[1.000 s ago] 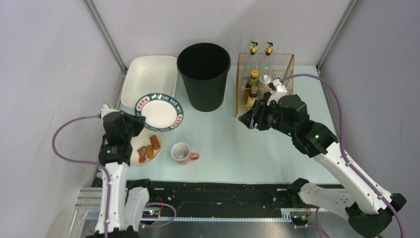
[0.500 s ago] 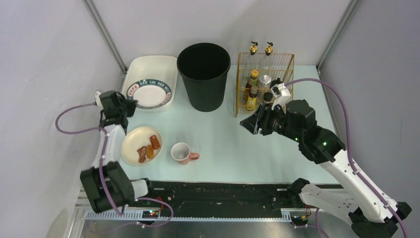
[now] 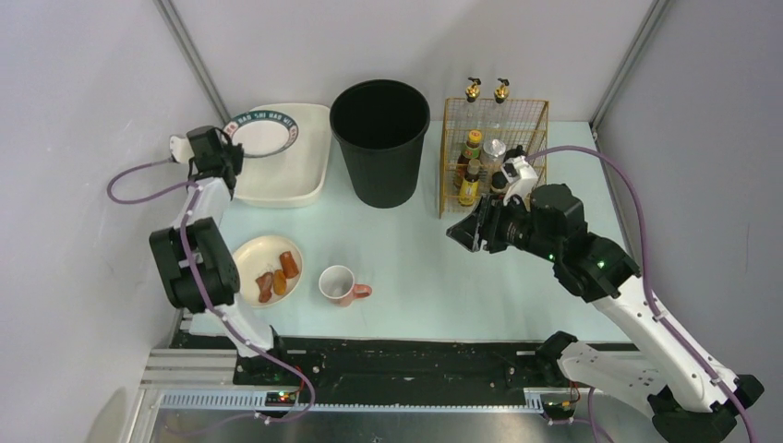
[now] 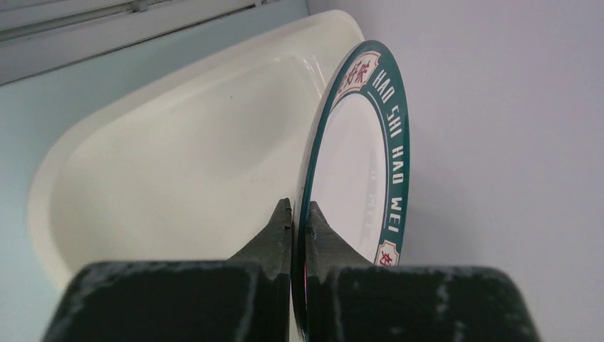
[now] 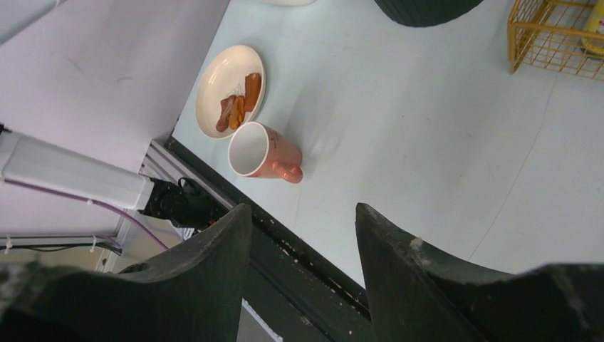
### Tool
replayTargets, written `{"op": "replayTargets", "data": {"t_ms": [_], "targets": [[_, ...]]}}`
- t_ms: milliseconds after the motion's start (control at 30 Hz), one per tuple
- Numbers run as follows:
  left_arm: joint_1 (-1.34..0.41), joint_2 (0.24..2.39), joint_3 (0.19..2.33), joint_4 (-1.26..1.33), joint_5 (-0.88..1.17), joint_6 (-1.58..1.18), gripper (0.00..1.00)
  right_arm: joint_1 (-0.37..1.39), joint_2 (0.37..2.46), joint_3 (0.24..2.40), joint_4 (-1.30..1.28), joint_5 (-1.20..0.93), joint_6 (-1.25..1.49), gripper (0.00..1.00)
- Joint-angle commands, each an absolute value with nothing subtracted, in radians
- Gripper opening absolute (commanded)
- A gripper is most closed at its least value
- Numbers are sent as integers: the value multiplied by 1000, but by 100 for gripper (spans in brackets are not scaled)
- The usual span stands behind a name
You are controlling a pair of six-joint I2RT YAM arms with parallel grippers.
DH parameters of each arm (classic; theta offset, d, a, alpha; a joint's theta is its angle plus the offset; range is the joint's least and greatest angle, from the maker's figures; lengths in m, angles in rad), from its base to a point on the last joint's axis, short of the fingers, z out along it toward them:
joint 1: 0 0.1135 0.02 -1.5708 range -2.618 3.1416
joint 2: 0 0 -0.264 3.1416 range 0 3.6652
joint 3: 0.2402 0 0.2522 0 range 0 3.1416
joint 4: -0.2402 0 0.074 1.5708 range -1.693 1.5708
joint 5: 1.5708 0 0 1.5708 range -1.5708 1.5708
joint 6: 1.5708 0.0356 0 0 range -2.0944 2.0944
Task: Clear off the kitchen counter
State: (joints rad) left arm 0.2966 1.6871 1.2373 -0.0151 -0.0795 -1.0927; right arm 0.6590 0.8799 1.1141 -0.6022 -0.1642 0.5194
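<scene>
Next, my left gripper shifts toward the bin and then brings the white plate down into the tray, since the plate still overhangs the tray's edge.
My left gripper (image 3: 228,153) (image 4: 299,210) is shut on the rim of a white plate with a green lettered rim (image 3: 265,132) (image 4: 356,164). It holds the plate nearly flat, face up, over the far left part of the white tray (image 3: 300,175) (image 4: 178,164). On the pale green kitchen counter (image 3: 415,258) sit a cream plate with sausage pieces (image 3: 265,269) (image 5: 229,89) and a pink mug (image 3: 340,284) (image 5: 263,151). My right gripper (image 3: 460,230) (image 5: 303,208) hangs open and empty above the counter's middle right.
A tall black bin (image 3: 379,140) stands at the back centre. To its right is a yellow wire basket (image 3: 494,152) (image 5: 563,35) holding bottles. A black rail (image 3: 415,355) runs along the front edge, and grey walls with metal posts close in the sides.
My left arm has carried the green-rimmed plate from beside the sausage plate to the back left, over the tray, keeping it face up. The right gripper shifted slightly and stays open.
</scene>
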Motion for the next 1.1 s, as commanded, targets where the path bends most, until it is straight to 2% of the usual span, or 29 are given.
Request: {"op": "replayTargets", "data": {"t_ms": [0,733,800,833,1067], "targets": [[278,1784,1375,64,-124,-1162,0,655,886,1101,-585,-198,505,60],[180,2185,1687,11,-146,-1227,0,620,918,1055,-578,-198,499,61],[173,2204,1713,-19,-150,-1227,5,615,919,1050,-579,-203,502,60],[170,2211,1724,-27,-151,-1227,12,613,922,1049,-578,-204,502,60],[169,2257,1718,-61,-151,-1225,38,608,934,1043,-577,-221,510,61]]}}
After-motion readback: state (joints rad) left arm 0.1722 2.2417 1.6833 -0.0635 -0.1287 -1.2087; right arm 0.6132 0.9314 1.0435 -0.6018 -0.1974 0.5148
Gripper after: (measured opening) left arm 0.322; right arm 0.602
